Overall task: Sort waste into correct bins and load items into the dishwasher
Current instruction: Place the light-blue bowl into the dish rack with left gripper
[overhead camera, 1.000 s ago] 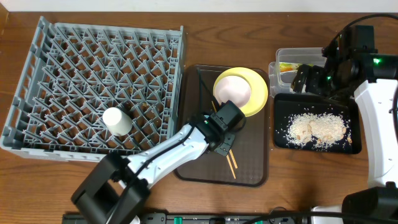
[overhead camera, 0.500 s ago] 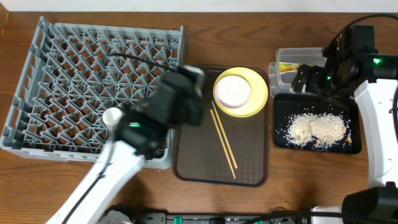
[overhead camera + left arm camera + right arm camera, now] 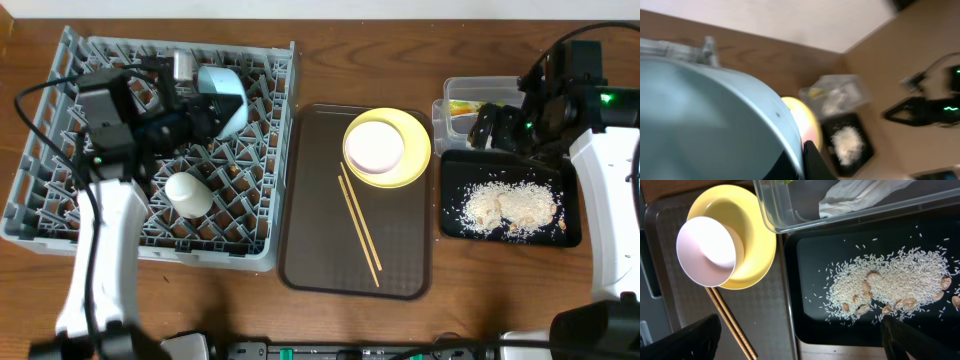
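Observation:
Next, my left gripper lowers the tilted light blue bowl onto the grey dish rack's wires beyond the white cup, where the wires stand empty.
My left gripper point(image 3: 203, 115) is shut on the rim of the light blue bowl point(image 3: 224, 98) and holds it tilted over the back of the grey dish rack point(image 3: 283, 150). The bowl fills the lower left of the left wrist view point(image 3: 705, 120); both fingertips show, one on each side of its rim point(image 3: 803, 165). The white cup point(image 3: 188, 193) stands in the rack. The white bowl point(image 3: 374, 145) sits in the yellow plate point(image 3: 415, 150) on the brown tray point(image 3: 400, 260), with two chopsticks point(image 3: 358, 226) beside it. My right gripper point(image 3: 500, 128) is open and empty above the black tray point(image 3: 455, 215).
The black tray point(image 3: 810, 280) holds rice scraps point(image 3: 890, 282). The clear tub point(image 3: 448, 95) behind it holds the yellow-green sachet point(image 3: 462, 107) and the white napkin point(image 3: 855, 192). In the right wrist view the white bowl point(image 3: 707, 250), plate point(image 3: 757, 240) and chopsticks point(image 3: 730, 322) lie left.
My left arm swung from the brown tray leftward to over the rack, now holding the blue bowl. The chopsticks lie uncovered on the tray. The right arm has not moved.

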